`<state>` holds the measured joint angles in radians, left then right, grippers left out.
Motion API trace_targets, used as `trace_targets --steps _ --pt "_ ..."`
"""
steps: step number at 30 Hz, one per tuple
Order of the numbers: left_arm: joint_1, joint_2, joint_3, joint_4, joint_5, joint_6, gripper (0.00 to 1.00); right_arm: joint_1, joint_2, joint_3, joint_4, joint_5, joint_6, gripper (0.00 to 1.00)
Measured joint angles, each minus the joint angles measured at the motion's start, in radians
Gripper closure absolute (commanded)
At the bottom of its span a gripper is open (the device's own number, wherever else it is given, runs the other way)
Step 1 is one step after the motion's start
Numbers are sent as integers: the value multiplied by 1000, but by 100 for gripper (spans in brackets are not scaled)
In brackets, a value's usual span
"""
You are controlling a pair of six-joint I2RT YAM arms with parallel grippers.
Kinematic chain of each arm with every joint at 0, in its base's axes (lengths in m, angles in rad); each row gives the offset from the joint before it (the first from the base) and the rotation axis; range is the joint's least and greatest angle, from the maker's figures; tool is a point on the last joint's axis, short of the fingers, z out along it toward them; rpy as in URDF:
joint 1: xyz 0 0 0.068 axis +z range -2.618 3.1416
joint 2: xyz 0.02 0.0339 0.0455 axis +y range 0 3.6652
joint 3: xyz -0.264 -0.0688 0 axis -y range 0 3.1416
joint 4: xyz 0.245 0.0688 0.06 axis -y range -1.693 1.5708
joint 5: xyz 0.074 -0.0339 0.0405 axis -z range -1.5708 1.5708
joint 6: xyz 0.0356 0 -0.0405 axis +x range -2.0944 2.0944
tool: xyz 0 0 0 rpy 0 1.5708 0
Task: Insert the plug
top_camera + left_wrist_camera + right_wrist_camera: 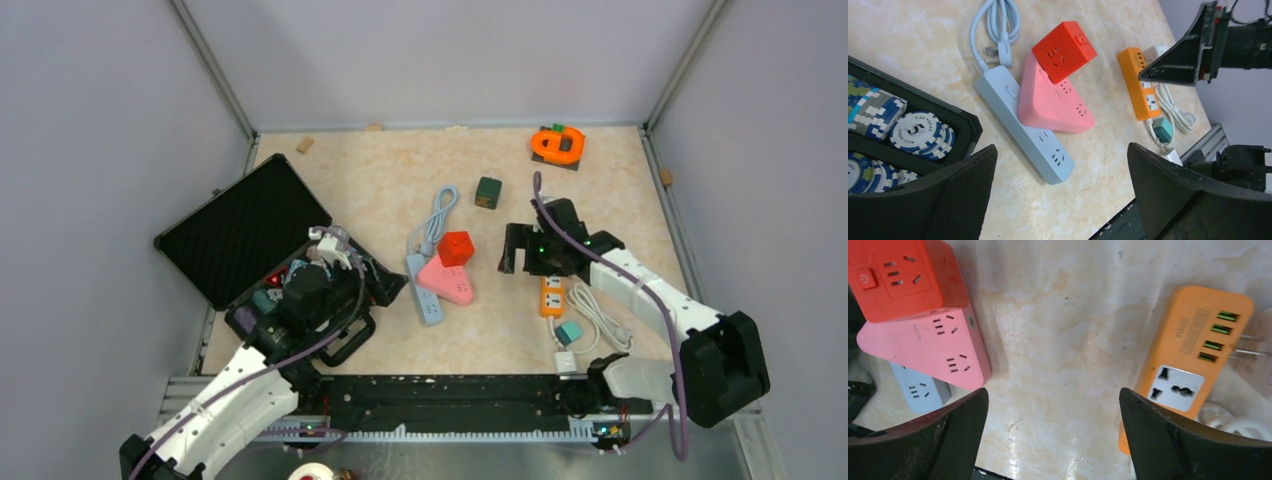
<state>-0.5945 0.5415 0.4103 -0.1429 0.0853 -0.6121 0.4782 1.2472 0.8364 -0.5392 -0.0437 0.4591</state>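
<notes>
My right gripper moves outward over the green cube (488, 193) next, then lowers around its sides and closes, since the cube stands farther out than my empty fingers.
An orange power strip (552, 296) (1193, 355) lies on the table with its white cable (600, 320) coiled beside it. A white plug (1254, 357) rests at the strip's end, its prongs bare. A teal adapter (569, 332) (1162, 131) lies near the front. A light blue strip (425, 290) (1033, 135) has its own plug (1000, 50) lying loose by its coiled cord. My right gripper (512, 250) (1053, 392) hangs open over bare table, left of the orange strip. My left gripper (375, 275) (1062, 150) is open and empty by the blue strip's near end.
A pink triangular socket (448, 283) lies on the blue strip, and a red cube socket (455, 248) lies on the pink one. An open black case (260, 235) holding poker chips (918, 132) sits at the left. A green cube (488, 191) and an orange object (558, 145) stand farther back.
</notes>
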Motion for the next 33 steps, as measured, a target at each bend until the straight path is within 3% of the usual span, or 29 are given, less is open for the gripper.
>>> trace_targets --steps 6,11,33 --pt "0 122 10 -3 56 -10 1 -108 -55 -19 7 -19 9 1" --pt "0 219 61 -32 74 -1 1 -120 32 17 10 -34 -3 1" --pt "0 268 93 -78 -50 61 1 -120 844 801 26 64 46 1"
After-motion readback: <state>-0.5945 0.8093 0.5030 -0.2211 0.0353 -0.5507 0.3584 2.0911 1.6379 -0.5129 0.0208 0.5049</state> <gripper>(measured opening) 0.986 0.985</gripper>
